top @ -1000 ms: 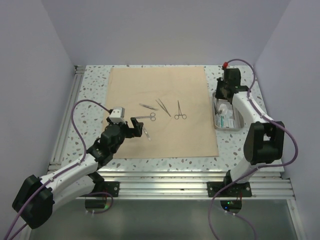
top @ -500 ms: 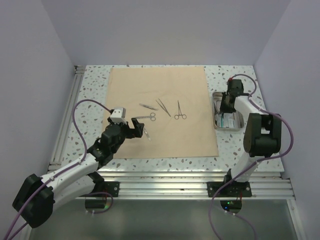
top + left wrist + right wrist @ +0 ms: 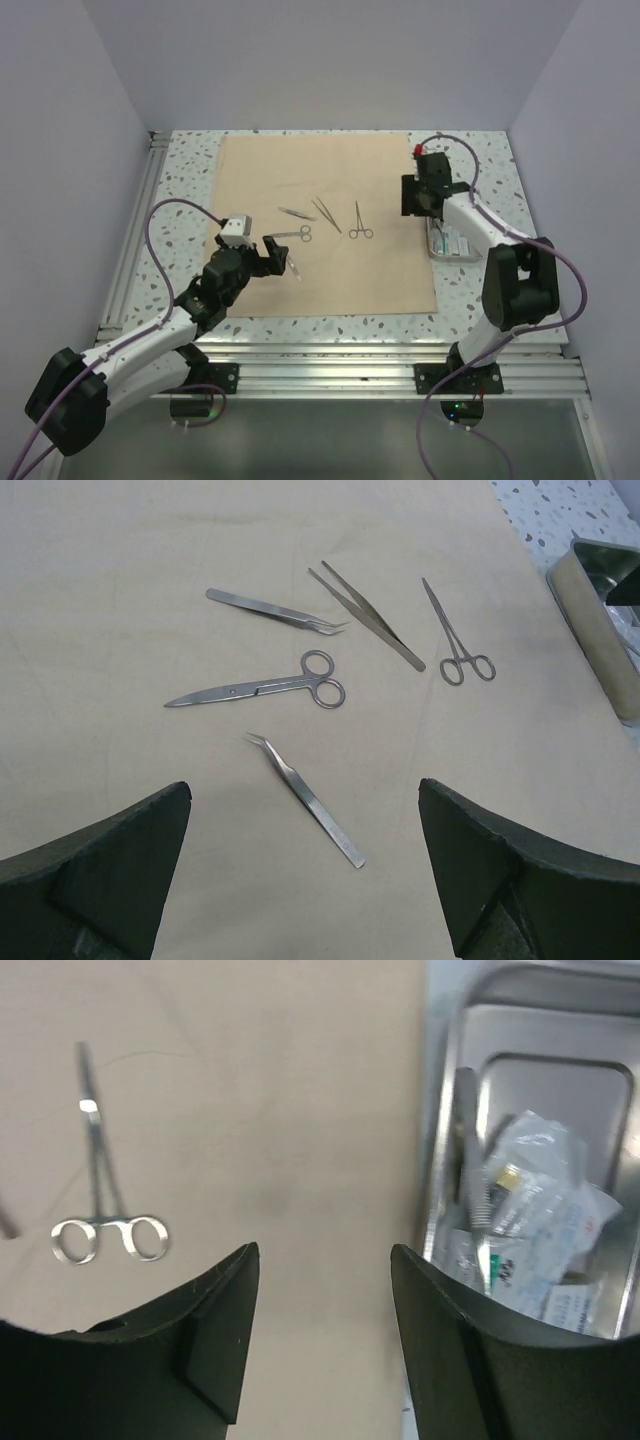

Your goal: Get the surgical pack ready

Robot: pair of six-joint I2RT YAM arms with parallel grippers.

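The straight tweezers are below my right gripper and to its left in the top view, so I should next move it past the forceps and down onto the tweezers' middle.
The tan cloth sheet (image 3: 320,215) lies flat with scissors (image 3: 270,685), ring-handled forceps (image 3: 455,645) and three tweezers spread on it. My left gripper (image 3: 305,785) is open just above the cloth, with curved tweezers (image 3: 305,800) lying between and ahead of its fingers, untouched. The right gripper (image 3: 322,1250) is open and empty over the cloth's right edge. Left of it lie the ring-handled forceps (image 3: 105,1210), right of it the steel tray (image 3: 445,1110). The tray holds clear packets (image 3: 540,1210) and a metal instrument (image 3: 472,1160).
The cloth sits on a speckled tabletop (image 3: 180,190) with aluminium rails along the left and near edges. The steel tray (image 3: 447,245) stands just off the cloth's right edge, partly under my right arm. Plain walls enclose the table on three sides.
My right gripper has left the tray and swung left to the cloth's right edge, and its jaws have opened. The left arm and the instruments have not moved.
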